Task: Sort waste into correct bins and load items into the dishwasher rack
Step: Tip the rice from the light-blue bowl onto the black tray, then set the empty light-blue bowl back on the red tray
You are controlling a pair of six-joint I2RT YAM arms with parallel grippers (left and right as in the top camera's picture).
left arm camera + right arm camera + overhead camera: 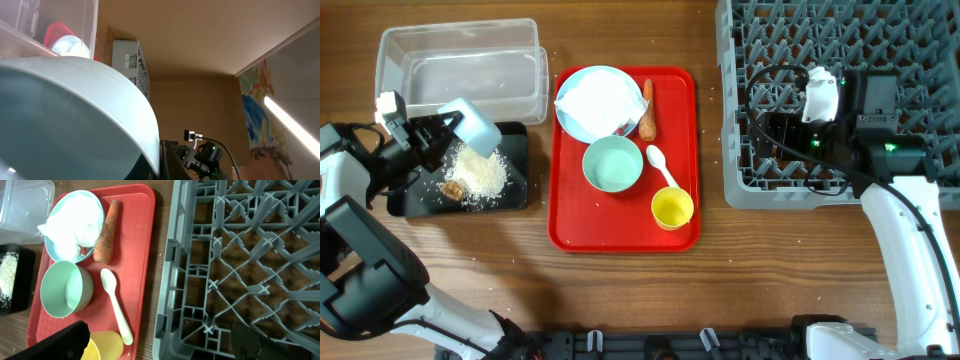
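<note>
Next, my left gripper will swing back to the right in the overhead view, to the red tray's bare near corner [592, 219], level the bowl, lower it and release.
My left gripper [438, 130] is shut on the rim of a pale blue bowl [472, 123], tilted over the black tray [515, 190]. White rice [480, 172] and a brown scrap [451, 187] lie in that tray. The bowl fills the lower left of the left wrist view [75, 115]. On the red tray, a pale blue plate [575, 122] holds crumpled wrapper paper [595, 100], next to a carrot [648, 112], a mint-green bowl [613, 163], a white spoon [662, 167] and a yellow cup [672, 208]. My right gripper [765, 128] is open and empty over the grey rack [790, 30], near its left edge [160, 345].
The clear tub [460, 65] stands behind the black tray and holds nothing that I can see. The red tray [570, 220] sits between the bins and the rack. Bare wooden table lies in front. The right arm's cable loops over the rack.
</note>
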